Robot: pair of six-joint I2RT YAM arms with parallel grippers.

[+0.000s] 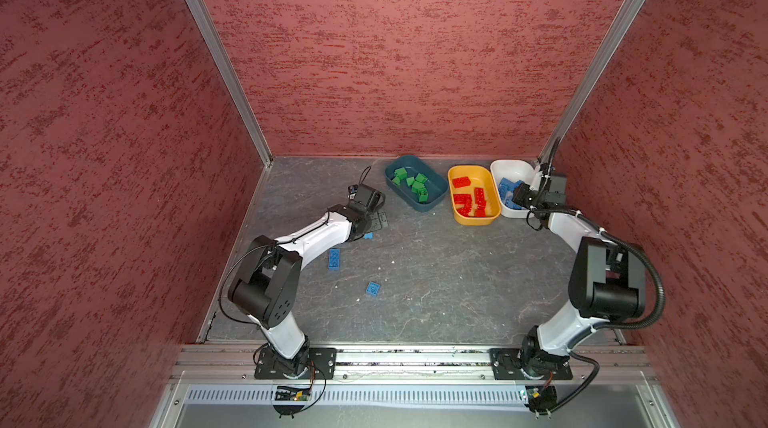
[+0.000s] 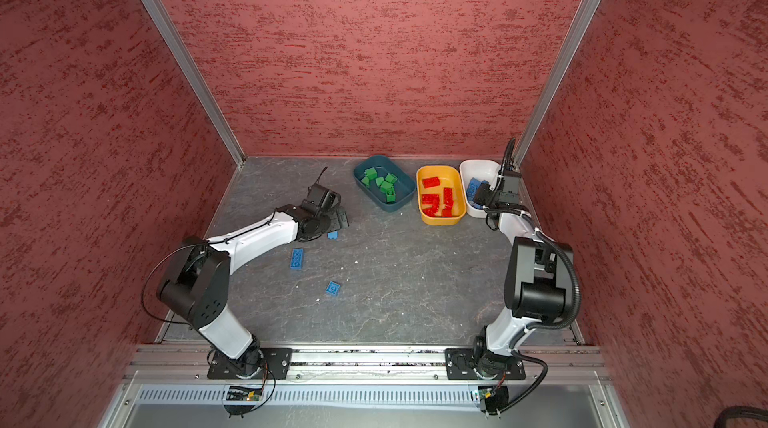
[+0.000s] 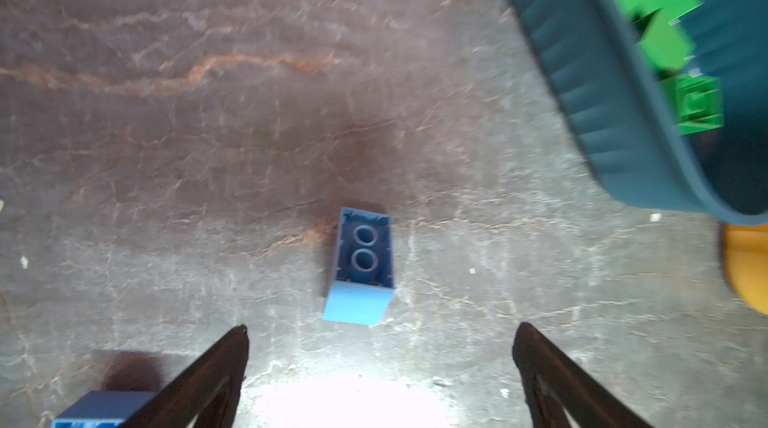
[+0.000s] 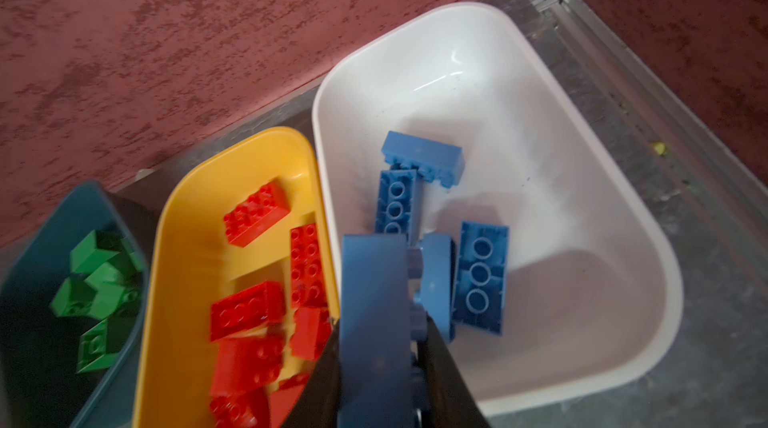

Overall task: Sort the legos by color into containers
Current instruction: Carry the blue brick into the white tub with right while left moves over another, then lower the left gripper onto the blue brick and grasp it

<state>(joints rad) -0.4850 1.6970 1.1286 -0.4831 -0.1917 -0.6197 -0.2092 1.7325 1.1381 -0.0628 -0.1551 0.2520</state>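
I will next move my open left gripper down to the light blue lego (image 1: 368, 236) (image 3: 360, 261) and close its fingers on the lego's long sides, because each of these sides faces a finger.
My left gripper (image 3: 384, 327) (image 1: 371, 217) hangs open just above the table, and a light blue lego (image 3: 360, 265) stands on its end, underside facing the back, just beyond its fingertips. Two more blue legos (image 1: 334, 259) (image 1: 372, 288) lie on the table nearer the front. My right gripper (image 4: 380, 326) (image 1: 519, 194) is shut on a blue lego (image 4: 374, 288) over the white container (image 4: 540, 114) (image 1: 509, 166), which holds several blue legos (image 4: 482, 276). The orange-yellow container (image 1: 473, 218) holds red legos (image 4: 255, 213). Green legos (image 4: 99, 280) fill the dark teal container (image 1: 419, 207).
The three containers stand in a row along the back wall, the white one in the right corner. The teal container's wall (image 3: 602, 93) is close to my left gripper's right. Another blue lego (image 3: 99, 409) lies beside my left finger. Red walls enclose the table.
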